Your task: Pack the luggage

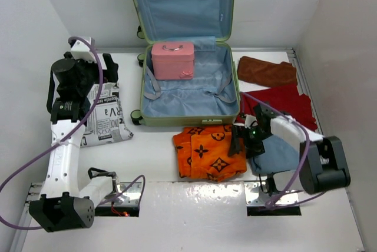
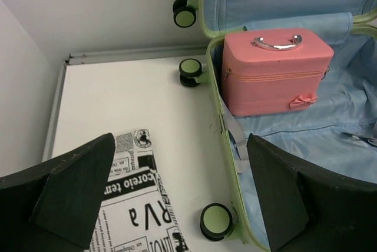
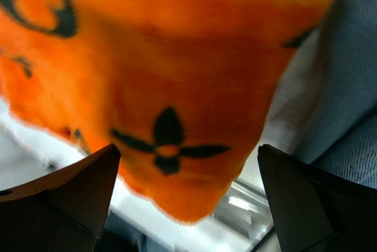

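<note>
The right gripper stays low and eases onto the edge [image 1: 240, 154] beside the blue cloth next, since the orange cloth lies ahead of my open fingers.
The luggage [image 1: 188, 102] lies open at the back middle of the table, a light-green shell with blue lining [image 2: 306, 140] and its lid standing upright. A pink case [image 1: 172, 59] sits in its far left corner [image 2: 274, 69]. My left gripper [image 1: 100, 69] hovers open between a newspaper-print pouch [image 1: 106, 119] and the luggage's left rim, with nothing between the fingers [image 2: 179, 146]. My right gripper [image 1: 242, 141] is open and low at the right edge of an orange cloth with black flower marks [image 1: 209, 151]. That cloth [image 3: 165, 57] fills the space ahead of the open jaws [image 3: 188, 152].
A brown cloth [image 1: 266, 70] and a red cloth [image 1: 283, 102] lie right of the luggage. A blue cloth [image 1: 277, 155] lies under the right arm [image 3: 353, 87]. The luggage's black wheels [image 2: 216, 221] stick out toward the pouch [image 2: 138, 205]. White walls enclose the table.
</note>
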Tool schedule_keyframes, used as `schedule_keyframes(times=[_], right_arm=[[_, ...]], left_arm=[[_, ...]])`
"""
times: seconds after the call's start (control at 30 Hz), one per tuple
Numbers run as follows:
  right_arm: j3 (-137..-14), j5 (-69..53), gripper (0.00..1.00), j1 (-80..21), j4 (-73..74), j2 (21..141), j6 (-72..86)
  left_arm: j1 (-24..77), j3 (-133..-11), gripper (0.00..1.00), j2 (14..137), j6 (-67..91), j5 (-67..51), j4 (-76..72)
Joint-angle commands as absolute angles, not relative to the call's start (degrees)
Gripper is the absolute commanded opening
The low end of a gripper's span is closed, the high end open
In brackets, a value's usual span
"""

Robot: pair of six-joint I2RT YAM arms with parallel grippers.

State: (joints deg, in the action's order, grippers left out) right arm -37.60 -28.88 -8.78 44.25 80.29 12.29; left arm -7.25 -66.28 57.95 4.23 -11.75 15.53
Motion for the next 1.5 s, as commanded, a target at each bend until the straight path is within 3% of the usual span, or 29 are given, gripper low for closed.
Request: schedule_keyframes(times=[0.0,0.17,0.47,0.5,0.57,0.6,0.63,0.67,0.73,0.93,1.17,1.33,1.47], right_arm=[[-32.6,-24.6,1.0,-9.6,30.7,73.7,21.8],[-26.3,-17.6,1.0,-16.9,21.8,68.6,29.6],[-28.7,-18.5,1.0,-19.9,13.5,80.8,34.1],[-28.6,-19.2,0.93,-19.9,13.2,80.9,33.3],[-28.5,-20.8,0.69,-19.8,12.6,79.8,32.3],[-28.2,-22.6,0.32,-19.9,12.5,79.5,30.8],[-28.4,-23.3,0.19,-20.1,13.2,77.9,30.3],[-29.3,-24.5,0.07,-20.9,13.8,76.7,27.3],[-30.0,-26.0,0.01,-21.6,17.1,74.4,24.9],[-36.7,-28.1,0.0,-24.8,29.3,64.9,9.1],[-41.7,-26.5,0.0,-28.7,38.2,58.7,3.8],[-50.2,-23.7,0.0,-30.6,38.5,61.6,-10.1],[-66.2,-25.4,0.0,-30.7,45.5,68.6,-27.1]], left_arm=[[-8.3,-64.1,1.0,57.0,6.7,-13.4,12.2],[-8.8,-62.8,1.0,58.4,7.9,-13.9,10.4],[-9.3,-62.8,1.0,59.6,9.8,-14.5,9.8],[-9.3,-62.8,1.0,59.6,9.8,-14.5,9.8],[-9.8,-62.3,1.0,59.0,9.8,-14.5,9.8],[-9.8,-61.7,1.0,58.5,9.8,-14.5,9.8],[-9.8,-61.7,1.0,57.9,9.8,-14.5,9.2],[-9.8,-61.2,1.0,57.9,9.8,-14.5,9.2],[-9.8,-60.6,1.0,57.4,9.8,-14.5,9.2],[-9.8,-59.5,1.0,55.5,8.7,-14.5,9.2],[-9.8,-58.9,1.0,55.5,8.7,-15.8,9.2],[-9.8,-58.4,1.0,55.5,4.8,-17.8,8.6],[-9.8,-57.8,1.0,55.5,3.1,-19.9,8.6]])
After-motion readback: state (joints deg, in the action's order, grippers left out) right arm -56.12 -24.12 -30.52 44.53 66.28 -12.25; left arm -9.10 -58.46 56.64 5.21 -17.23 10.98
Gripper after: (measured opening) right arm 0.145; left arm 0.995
